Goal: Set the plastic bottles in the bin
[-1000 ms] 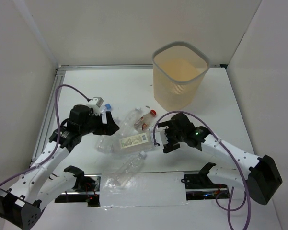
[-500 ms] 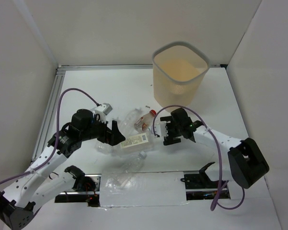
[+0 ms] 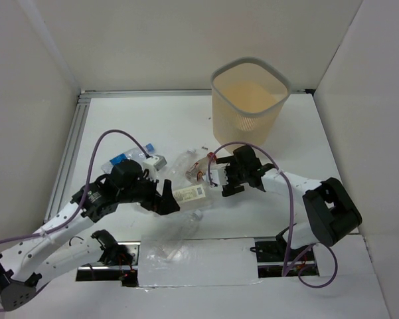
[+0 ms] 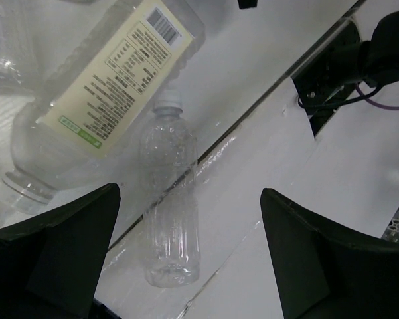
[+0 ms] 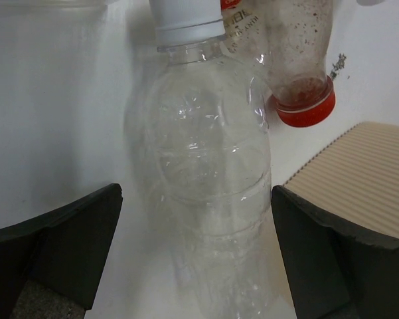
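My right gripper shifts slightly toward the white cap next, then closes its fingers around the bottle's upper body (image 3: 220, 177) (image 5: 211, 162).
The beige bin (image 3: 251, 106) stands at the back right. Clear bottles lie mid-table: a white-labelled bottle (image 3: 189, 193), a red-capped bottle (image 3: 203, 166), a clear bottle (image 3: 181, 163) beside it and a blue-capped bottle (image 3: 123, 159) at the left. My left gripper (image 3: 166, 199) is open at the labelled bottle's left end. In the left wrist view a small clear bottle (image 4: 170, 206) lies between its open fingers (image 4: 53, 252). My right gripper (image 3: 220, 178) is open. A white-capped clear bottle (image 5: 206, 179) lies between its fingers (image 5: 332, 259), next to the red-capped bottle (image 5: 299, 73).
A small clear bottle (image 3: 193, 216) lies near the table's front edge, reaching onto the white strip between the arm bases. The bin's ribbed wall (image 5: 365, 173) is close on the right in the right wrist view. White walls enclose the table.
My left gripper has moved right and nearer, up to the labelled bottle, uncovering the blue-capped bottle. My right gripper has moved left and farther, towards the red-capped bottle. Both stay open.
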{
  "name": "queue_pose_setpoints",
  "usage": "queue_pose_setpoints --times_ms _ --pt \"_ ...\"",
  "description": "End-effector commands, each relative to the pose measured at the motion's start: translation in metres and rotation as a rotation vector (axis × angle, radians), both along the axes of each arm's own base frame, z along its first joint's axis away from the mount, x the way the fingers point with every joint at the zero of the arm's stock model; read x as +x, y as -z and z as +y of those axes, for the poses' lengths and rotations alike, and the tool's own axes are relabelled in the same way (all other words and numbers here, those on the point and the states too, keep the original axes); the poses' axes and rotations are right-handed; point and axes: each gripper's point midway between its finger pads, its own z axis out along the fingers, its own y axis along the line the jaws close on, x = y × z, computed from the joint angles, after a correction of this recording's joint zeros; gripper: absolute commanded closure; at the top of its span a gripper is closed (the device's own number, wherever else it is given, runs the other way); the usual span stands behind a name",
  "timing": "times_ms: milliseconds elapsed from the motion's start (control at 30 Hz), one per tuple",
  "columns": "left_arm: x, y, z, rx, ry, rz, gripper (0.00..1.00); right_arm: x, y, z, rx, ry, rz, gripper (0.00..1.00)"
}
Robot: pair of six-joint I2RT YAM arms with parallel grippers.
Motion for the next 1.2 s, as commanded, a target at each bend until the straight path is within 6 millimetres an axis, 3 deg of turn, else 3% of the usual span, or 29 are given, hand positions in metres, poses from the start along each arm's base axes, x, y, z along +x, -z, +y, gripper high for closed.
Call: queue_pose_setpoints --times_ms 0,67,100,300,367,467,567,633,800,1033,1167 --pt "-0.005 0.007 -0.009 0.027 -0.005 0.026 0.0 -0.001 -0.003 0.011 0.024 -0.059 0.016 0.0" --pt "-0.004 0.018 -0.014 0.071 -0.006 0.035 0.0 0.005 -0.003 0.015 0.023 -0.059 0.016 0.0" --pt "-0.013 0.022 -0.02 0.087 0.023 0.044 0.0 0.003 0.008 0.014 0.008 -0.059 0.046 0.0" --pt "-0.032 0.044 -0.036 0.171 0.047 0.037 0.0 0.006 0.031 0.013 -0.029 -0.051 0.096 0.07" --pt "-0.042 0.049 -0.038 0.174 0.056 0.037 0.0 -0.001 0.035 0.01 -0.028 -0.055 0.135 0.15" --pt "-0.052 0.042 -0.043 0.12 0.069 0.015 0.0 -0.017 0.035 0.001 -0.034 -0.07 0.209 0.23" --pt "-0.051 0.039 -0.04 0.092 0.033 0.002 0.0 -0.042 0.027 -0.008 -0.025 -0.113 0.298 0.32" --pt "-0.049 0.049 -0.034 0.111 0.008 0.003 0.0 -0.055 0.022 -0.01 -0.007 -0.128 0.34 0.42" --pt "-0.05 0.056 -0.032 0.134 0.014 0.005 0.03 -0.083 -0.008 -0.018 0.038 -0.135 0.39 0.53" --pt "-0.05 0.082 -0.034 0.255 0.059 0.017 0.05 -0.085 -0.087 0.01 0.242 -0.109 0.398 0.59" --pt "-0.046 0.096 -0.033 0.317 0.047 0.03 0.06 -0.077 -0.148 0.036 0.355 -0.127 0.314 0.6"
